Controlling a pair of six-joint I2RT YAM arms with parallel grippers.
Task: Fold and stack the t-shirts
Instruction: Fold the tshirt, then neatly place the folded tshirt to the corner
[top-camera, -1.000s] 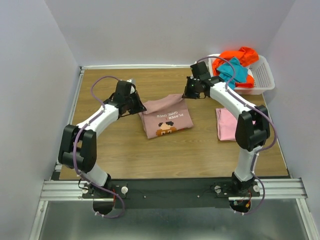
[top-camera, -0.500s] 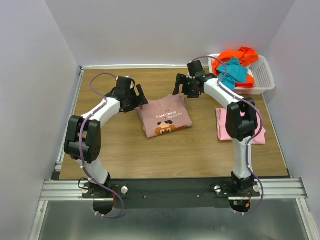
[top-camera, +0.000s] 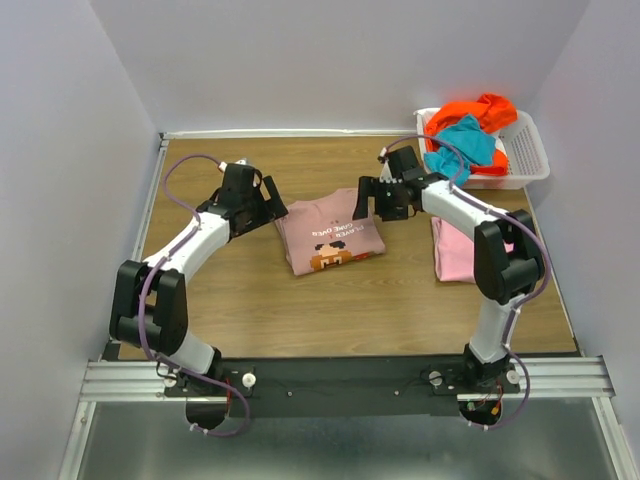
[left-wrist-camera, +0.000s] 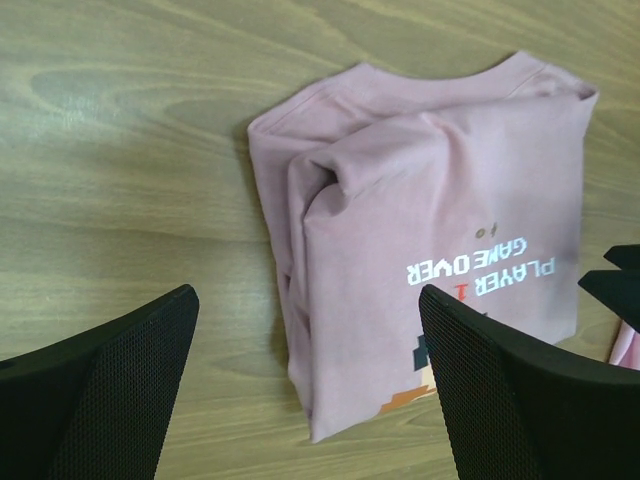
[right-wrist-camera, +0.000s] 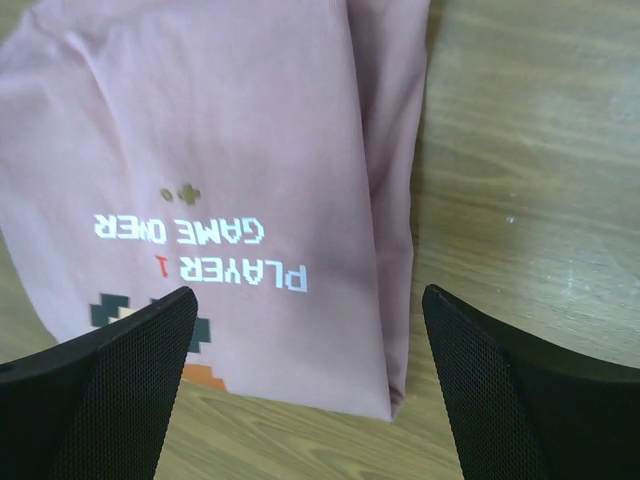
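I need to lower my open right gripper next onto the mauve t-shirt's folded edge (top-camera: 370, 228) (right-wrist-camera: 364, 280) beside the white lettering, since that folded edge lies below, between the spread fingers.
A dusty rose-mauve t-shirt (top-camera: 330, 235) lies folded on the wooden table, its "PLAYER 1 GAME OVER" print facing up. My left gripper (top-camera: 274, 203) hovers open over its left edge, holding nothing. My right gripper (top-camera: 366, 203) hovers open over its far right corner, also with nothing in it. The left wrist view has the shirt (left-wrist-camera: 430, 220) lying below the open left gripper (left-wrist-camera: 308, 300). The right wrist view has the shirt's (right-wrist-camera: 220, 140) folded right edge under the open right gripper (right-wrist-camera: 308, 298). A light pink t-shirt (top-camera: 455, 250) lies folded at the right, partly behind the right arm.
A white slotted basket (top-camera: 527, 152) stands at the far right corner with an orange t-shirt (top-camera: 482, 108) and a teal t-shirt (top-camera: 462, 140) heaped in it. Grey walls close in the table on the left, right and far sides.
Both grippers went from shut to open and let go of the mauve shirt, which now lies flat. The right gripper came back toward the near side, over the shirt's corner.
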